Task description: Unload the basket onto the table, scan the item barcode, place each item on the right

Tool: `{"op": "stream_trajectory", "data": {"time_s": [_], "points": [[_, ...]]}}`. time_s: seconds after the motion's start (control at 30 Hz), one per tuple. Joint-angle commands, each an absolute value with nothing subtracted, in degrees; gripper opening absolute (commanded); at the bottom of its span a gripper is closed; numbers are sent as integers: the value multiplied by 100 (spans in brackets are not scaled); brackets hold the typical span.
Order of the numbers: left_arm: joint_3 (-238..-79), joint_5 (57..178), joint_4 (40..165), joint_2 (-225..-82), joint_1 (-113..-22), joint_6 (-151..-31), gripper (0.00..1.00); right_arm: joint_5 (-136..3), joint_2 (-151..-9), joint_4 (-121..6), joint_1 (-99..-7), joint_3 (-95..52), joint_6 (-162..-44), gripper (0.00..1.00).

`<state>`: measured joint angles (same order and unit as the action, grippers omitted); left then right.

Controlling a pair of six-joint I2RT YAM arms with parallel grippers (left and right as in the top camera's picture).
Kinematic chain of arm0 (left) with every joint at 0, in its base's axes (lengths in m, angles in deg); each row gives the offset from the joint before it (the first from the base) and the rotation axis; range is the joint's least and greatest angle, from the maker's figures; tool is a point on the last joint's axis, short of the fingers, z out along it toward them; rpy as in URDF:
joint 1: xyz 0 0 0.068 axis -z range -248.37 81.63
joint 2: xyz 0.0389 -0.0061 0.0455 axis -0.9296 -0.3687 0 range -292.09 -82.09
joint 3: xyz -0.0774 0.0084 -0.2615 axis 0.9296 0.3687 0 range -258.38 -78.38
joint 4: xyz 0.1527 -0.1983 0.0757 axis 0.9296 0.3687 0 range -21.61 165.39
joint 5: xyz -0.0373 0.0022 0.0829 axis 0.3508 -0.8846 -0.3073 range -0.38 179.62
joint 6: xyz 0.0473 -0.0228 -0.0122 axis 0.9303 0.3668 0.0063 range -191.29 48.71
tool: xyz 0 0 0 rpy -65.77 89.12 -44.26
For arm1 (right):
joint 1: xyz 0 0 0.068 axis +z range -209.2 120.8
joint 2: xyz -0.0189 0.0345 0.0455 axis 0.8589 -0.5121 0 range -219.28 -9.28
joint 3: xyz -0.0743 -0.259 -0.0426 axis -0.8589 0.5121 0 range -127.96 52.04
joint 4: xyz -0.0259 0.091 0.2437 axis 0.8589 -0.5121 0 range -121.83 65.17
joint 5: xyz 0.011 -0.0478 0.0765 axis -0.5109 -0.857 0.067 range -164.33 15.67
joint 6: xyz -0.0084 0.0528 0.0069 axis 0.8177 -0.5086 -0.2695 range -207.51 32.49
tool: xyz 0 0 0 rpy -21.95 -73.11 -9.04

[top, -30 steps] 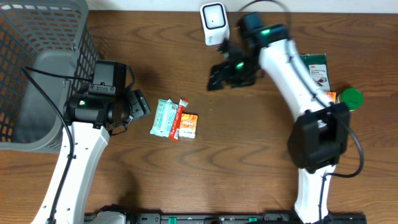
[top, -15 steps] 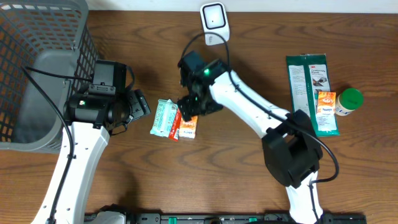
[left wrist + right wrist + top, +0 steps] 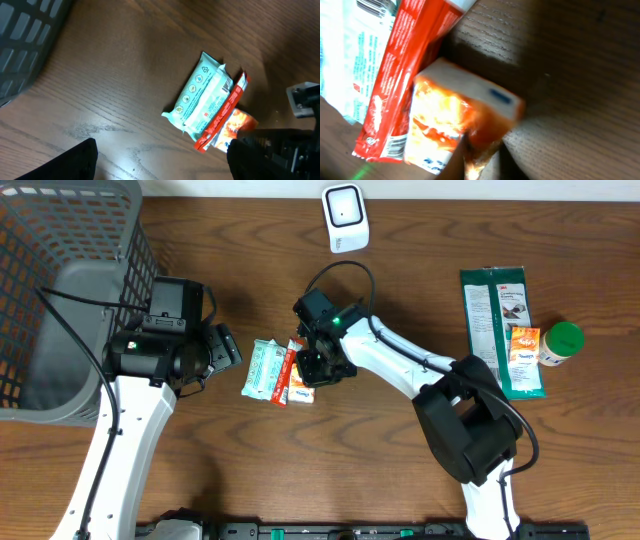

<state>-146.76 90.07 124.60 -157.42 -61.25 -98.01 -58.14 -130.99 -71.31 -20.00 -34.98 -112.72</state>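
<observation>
My right gripper next lifts the orange packet to the right in the overhead view, clear of the red sachet (image 3: pixel 289 370), then lowers and releases it on bare wood.
Three items lie side by side mid-table: a teal pack (image 3: pixel 262 369), a red sachet (image 3: pixel 289 370) and an orange packet (image 3: pixel 302 388). My right gripper (image 3: pixel 320 367) is down at the orange packet's right edge. In the right wrist view the orange packet (image 3: pixel 450 115) fills the middle, and my right gripper (image 3: pixel 480 161) is shut on its thin edge flap. A barcode shows on the red sachet (image 3: pixel 395 75). The white scanner (image 3: pixel 344 217) stands at the table's back. My left gripper (image 3: pixel 222 350) hovers open to the left of the teal pack (image 3: pixel 202 95), holding nothing.
A grey mesh basket (image 3: pixel 60 300) takes up the left side. At the right lie a long green pouch (image 3: pixel 497 320) with a small orange packet on it and a green-lidded bottle (image 3: pixel 562 340). Bare wood lies in front of the items.
My right arm swung from beside the scanner down and left to the items. Its jaws went from open to shut on the orange packet's edge. The left arm stayed still.
</observation>
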Motion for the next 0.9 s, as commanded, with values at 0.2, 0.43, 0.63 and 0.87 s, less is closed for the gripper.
{"op": "stream_trajectory", "data": {"time_s": [0.2,0.43,0.63,0.87], "points": [[-14704,8932,12473,-15731,-6156,-9745,83,-6011,-12708,-7280,-2266,-3371,-10693,1],[-14704,8932,12473,-15731,-6156,-9745,83,-6846,-11858,-7811,-2638,-3371,-10544,1],[-14704,8935,12473,-15731,-6156,-9745,84,-8964,-11502,-8679,-2881,-3371,-10647,1],[-14704,8935,12473,-15731,-6156,-9745,83,-10479,-11536,-9326,-2721,-3312,-11325,1]]}}
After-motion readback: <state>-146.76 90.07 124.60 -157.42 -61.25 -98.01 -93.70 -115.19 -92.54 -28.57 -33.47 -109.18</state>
